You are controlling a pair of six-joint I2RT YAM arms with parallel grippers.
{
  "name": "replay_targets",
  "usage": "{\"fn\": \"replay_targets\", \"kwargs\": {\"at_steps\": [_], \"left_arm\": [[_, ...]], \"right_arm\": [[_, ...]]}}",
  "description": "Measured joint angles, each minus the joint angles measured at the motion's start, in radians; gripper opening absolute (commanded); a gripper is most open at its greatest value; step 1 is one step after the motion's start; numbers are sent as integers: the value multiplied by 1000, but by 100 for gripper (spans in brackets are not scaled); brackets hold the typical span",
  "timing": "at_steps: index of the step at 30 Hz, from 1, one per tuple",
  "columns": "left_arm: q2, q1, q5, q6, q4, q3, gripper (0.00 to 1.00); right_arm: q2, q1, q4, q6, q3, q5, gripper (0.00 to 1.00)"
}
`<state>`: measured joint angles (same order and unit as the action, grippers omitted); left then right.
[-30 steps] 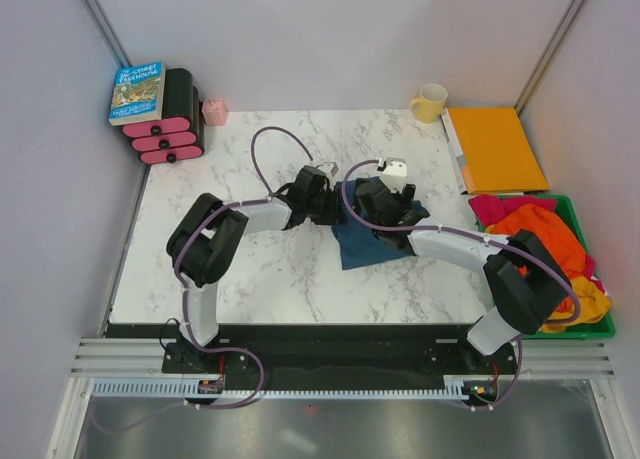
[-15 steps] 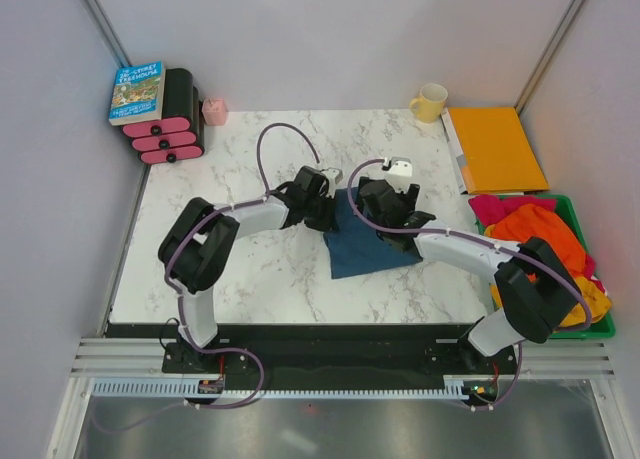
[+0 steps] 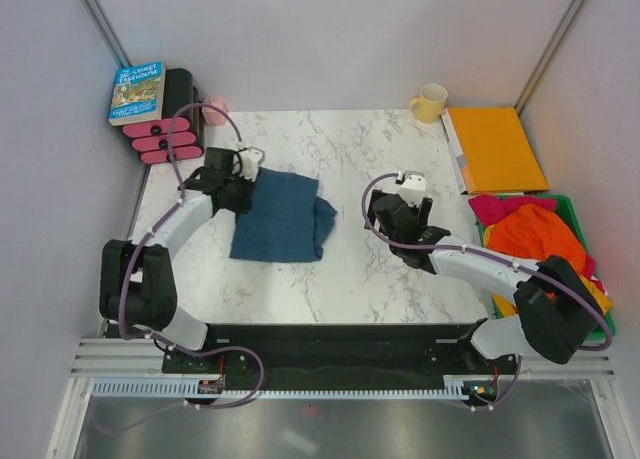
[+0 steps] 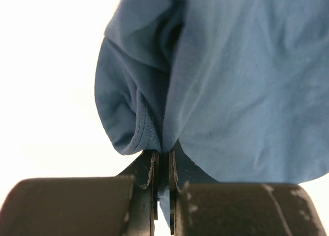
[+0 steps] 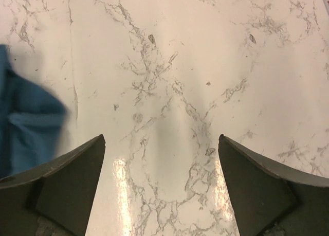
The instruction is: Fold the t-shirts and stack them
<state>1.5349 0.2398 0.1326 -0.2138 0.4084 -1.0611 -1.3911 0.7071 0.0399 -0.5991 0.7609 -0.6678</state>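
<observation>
Next, my left gripper drags the pinched fold of the t-shirt to the left in the top view and opens.
A dark blue t-shirt (image 3: pixel 280 215) lies folded on the left half of the marble table (image 3: pixel 360 269). My left gripper (image 3: pixel 240 186) is at its far left corner, shut on the shirt's edge. In the left wrist view the blue cloth (image 4: pixel 226 82) is pinched between the closed fingers (image 4: pixel 149 179). My right gripper (image 3: pixel 385 219) is open and empty over bare marble to the right of the shirt. The right wrist view shows its fingers (image 5: pixel 67 179) spread wide and the shirt's right edge (image 5: pixel 25 123) at the left.
A green bin (image 3: pixel 592 314) with orange, pink and yellow shirts (image 3: pixel 535 234) stands at the right edge. An orange folder (image 3: pixel 495 147) and a yellow mug (image 3: pixel 430 102) are at the back right. A book (image 3: pixel 137 91) on a black-and-pink chest of drawers sits at the back left.
My left gripper has dragged the blue shirt, still folded, from the table's middle to the left. My right gripper has stayed open and moved only a little.
</observation>
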Motion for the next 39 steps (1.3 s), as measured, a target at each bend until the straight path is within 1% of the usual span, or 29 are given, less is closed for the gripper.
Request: {"fn": "replay_targets", "kwargs": {"at_steps": [6,9,12,16,17,20,25,28,34,39], "left_arm": [[1,-344,9,-126,31,21,2],[33,-464,8,-187,16,21,2],[92,-538,6,-251,-2,20,2],[153,-600,3,-352,-14,9,2],[155,-610,2,-359,-15,6,2],[159,-649,-4,-452,-34,-20,2],[161,-682,-33,-601,-99,-42,2],[177,-698,-42,-670,-119,-80,2],[231,-745,-55,-776,-214,-102,2],[298,-773,-68,-814,-247,-102,2]], "right_arm": [[17,0,-3,0,-24,9,98],[18,0,-3,0,-34,17,98],[24,1,-3,0,-42,21,98],[42,1,-3,-1,-55,25,98],[44,1,-4,-2,-58,26,98],[45,1,-4,-6,-68,30,98],[33,2,-28,-17,-71,44,98],[22,7,-35,-24,-71,47,98],[7,11,-45,-29,-71,51,98],[0,11,-48,-29,-71,53,98]]}}
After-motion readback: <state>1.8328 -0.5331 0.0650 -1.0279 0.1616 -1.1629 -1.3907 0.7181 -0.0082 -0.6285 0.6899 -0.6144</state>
